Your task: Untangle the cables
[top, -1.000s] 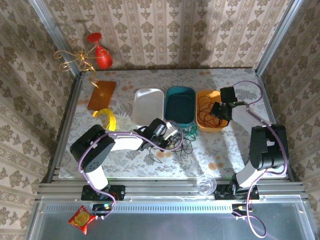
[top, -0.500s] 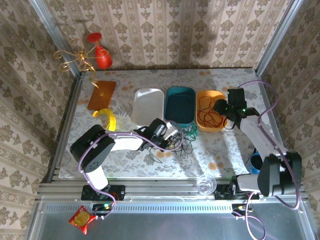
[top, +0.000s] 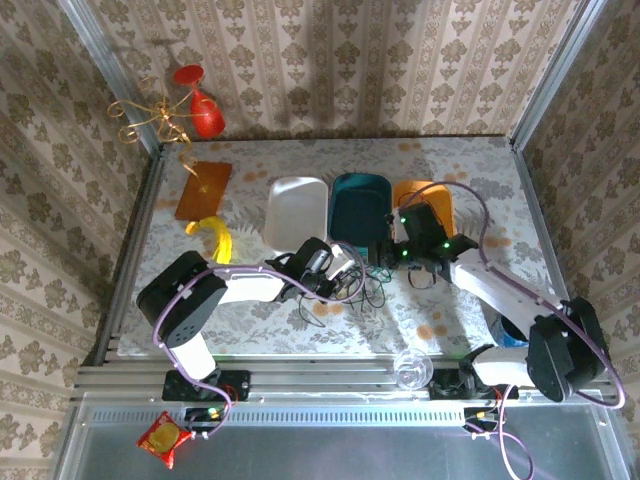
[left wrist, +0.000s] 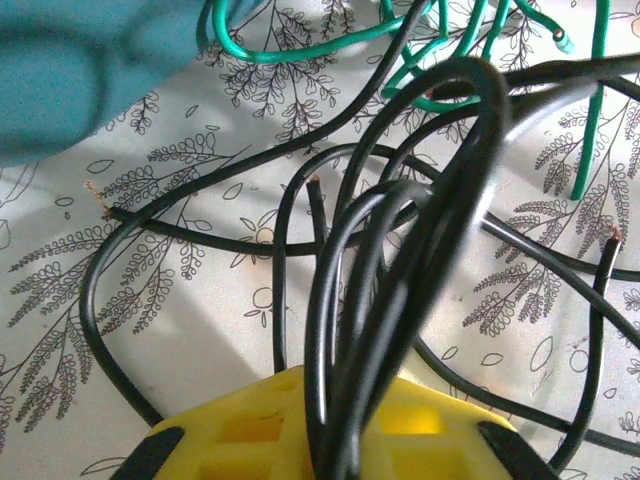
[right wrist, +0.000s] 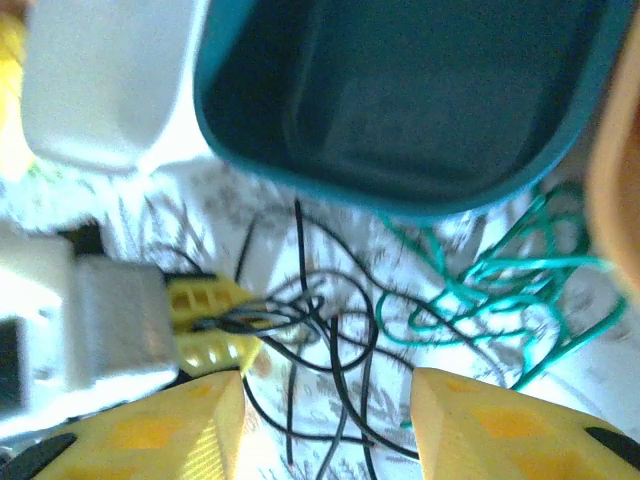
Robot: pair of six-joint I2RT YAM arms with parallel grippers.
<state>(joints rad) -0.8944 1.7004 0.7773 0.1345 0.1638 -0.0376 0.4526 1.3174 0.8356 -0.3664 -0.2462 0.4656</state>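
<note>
The robot's right gripper should go down to the cable next, because the loose black cable end [right wrist: 335, 328] is still well below the right gripper's two open yellow fingers.
A loose tangle of black cables [top: 368, 290] lies on the table in front of the teal bin [top: 360, 205], with green cables [top: 381, 262] at its far right. My left gripper [top: 349, 282] is shut on a bundle of black cables [left wrist: 400, 260], which rise from between its yellow fingers [left wrist: 250, 425]. Green cables [left wrist: 450, 50] lie just beyond. My right gripper [top: 393, 254] hovers open above the tangle; its yellow fingers [right wrist: 150, 430] stand wide apart on either side of the black cables [right wrist: 330, 340]. Green cables [right wrist: 490, 290] lie to the right.
A white bin [top: 298, 210], the teal bin [right wrist: 400, 90] and an orange bin [top: 438, 200] stand in a row behind the tangle. A banana [top: 215, 235] and a brown board [top: 203, 190] lie far left. A clear cup [top: 412, 370] sits on the front rail.
My right arm has swung from the orange bin leftward and down to above the tangle. The left gripper has kept its hold and place.
</note>
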